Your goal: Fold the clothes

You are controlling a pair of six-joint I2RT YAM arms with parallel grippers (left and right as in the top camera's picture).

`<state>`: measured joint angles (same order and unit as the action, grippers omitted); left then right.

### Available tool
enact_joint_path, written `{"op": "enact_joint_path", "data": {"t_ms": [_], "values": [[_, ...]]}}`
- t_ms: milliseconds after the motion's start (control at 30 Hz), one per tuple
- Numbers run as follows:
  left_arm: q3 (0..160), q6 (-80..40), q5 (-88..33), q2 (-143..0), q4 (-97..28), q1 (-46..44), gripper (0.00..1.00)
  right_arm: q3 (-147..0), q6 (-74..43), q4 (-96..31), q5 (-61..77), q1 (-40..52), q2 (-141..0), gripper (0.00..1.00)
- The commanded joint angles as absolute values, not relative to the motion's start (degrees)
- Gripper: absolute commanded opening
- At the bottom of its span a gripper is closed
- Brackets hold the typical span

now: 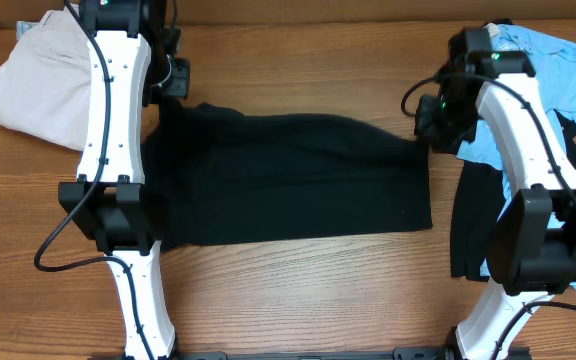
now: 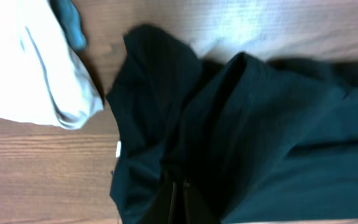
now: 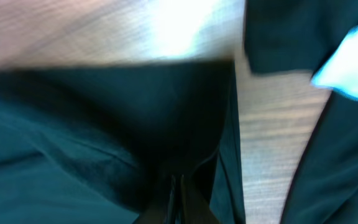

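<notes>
I need to pull my left gripper back and down to the black T-shirt's near edge (image 1: 184, 233) next and release the cloth, since that edge is below and back from it.
A plain black T-shirt (image 1: 288, 180) lies spread as a wide rectangle in the middle of the wooden table. My left gripper (image 1: 171, 88) is at its far left corner, and the left wrist view shows it (image 2: 179, 186) shut on the cloth (image 2: 260, 124), with folds converging on the tips. My right gripper (image 1: 425, 122) is at the far right corner. In the right wrist view it (image 3: 178, 182) is shut on the shirt's edge (image 3: 104, 118), which rises slightly off the wood.
A white folded cloth (image 1: 33, 80) lies at the back left, close to the left arm. A light blue tee (image 1: 558, 65) is heaped at the back right. Beneath it another black garment (image 1: 471, 220) runs down the right side. Bare table (image 1: 288, 290) shows at the front.
</notes>
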<state>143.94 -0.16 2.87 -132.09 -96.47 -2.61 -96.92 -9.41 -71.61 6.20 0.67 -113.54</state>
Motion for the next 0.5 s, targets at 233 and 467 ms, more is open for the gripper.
{"op": "enact_joint_path", "data": {"t_ms": [233,467], "values": [[124.07,1.32,3.66,-122.32,-96.84,-2.5,0.04,-94.06,-8.95,-71.13,7.75,0.3,-112.31,0.04],[115.52,1.32,3.57,-113.01,-96.84,-2.52,0.04,-94.06,-8.47,-74.24,9.34,0.3,-111.22,0.04]]}}
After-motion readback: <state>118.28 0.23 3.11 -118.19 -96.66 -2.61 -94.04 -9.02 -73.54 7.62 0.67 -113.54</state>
